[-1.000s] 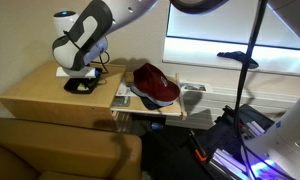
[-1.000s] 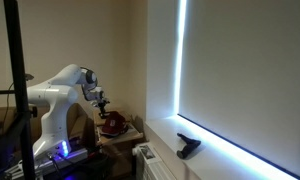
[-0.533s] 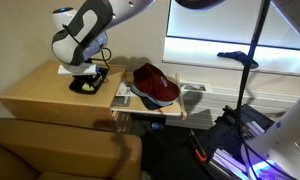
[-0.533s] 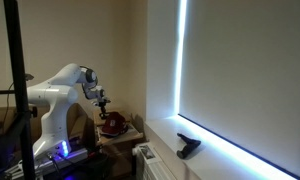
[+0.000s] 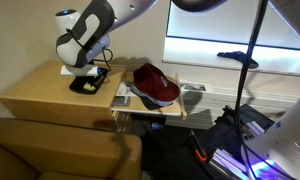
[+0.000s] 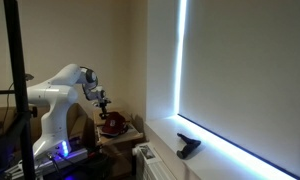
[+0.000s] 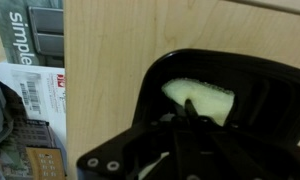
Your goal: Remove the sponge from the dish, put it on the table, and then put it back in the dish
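Observation:
Next, the gripper moves away from the nearby rim of the dish toward the middle of the black dish and releases, because the sponge [image 7: 212, 98] sits close to that rim.
The pale yellow sponge [image 7: 212, 98] lies inside the black dish [image 7: 153, 78] on the light wooden table [image 7: 105, 50]. In the wrist view my gripper [image 7: 188, 108] has its dark fingers drawn together into one tip, pressed into the sponge. A pale bit of sponge shows on either side of the tip. In an exterior view the gripper [image 5: 87, 72] hangs just over the dish [image 5: 83, 87] at the back of the table [image 5: 40, 95]. The sponge shows there. In the far exterior view the gripper [image 6: 102, 100] is small and unclear.
A dark red cap [image 5: 155, 84] lies on papers to the right of the dish. It also shows in an exterior view [image 6: 112, 124]. Printed papers [image 7: 30, 95] lie beside the table edge. A brown couch [image 5: 50, 145] stands in front. A tripod stands at left in the far exterior view.
The arm has shifted slightly to the right and risen a little over the dish. The dish has shifted slightly to the right, and the cap has not moved.

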You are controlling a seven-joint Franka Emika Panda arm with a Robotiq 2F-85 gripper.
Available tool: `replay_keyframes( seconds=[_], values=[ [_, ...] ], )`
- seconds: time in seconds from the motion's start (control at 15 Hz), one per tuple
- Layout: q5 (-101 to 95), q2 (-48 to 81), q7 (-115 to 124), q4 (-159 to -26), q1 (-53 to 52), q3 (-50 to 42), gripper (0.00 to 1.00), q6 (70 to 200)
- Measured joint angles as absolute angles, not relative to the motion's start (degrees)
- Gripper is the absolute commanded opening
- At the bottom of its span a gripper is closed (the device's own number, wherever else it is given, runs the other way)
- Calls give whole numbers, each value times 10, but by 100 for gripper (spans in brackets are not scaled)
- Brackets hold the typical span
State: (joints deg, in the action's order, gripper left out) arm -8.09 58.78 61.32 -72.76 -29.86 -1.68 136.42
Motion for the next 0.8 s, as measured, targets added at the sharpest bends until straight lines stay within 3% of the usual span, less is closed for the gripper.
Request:
replay_keyframes(
  seconds=[0.4, 0.47, 0.53, 0.8],
  values=[
    [-81, 597, 643, -726, -298, -28, 1, 1418],
    [-80, 597, 645, -725, -298, -28, 29, 1419],
    [-80, 598, 646, -723, -298, -27, 30, 1419],
    [-72, 598, 646, -721, -298, -26, 57, 1418]
  ],
)
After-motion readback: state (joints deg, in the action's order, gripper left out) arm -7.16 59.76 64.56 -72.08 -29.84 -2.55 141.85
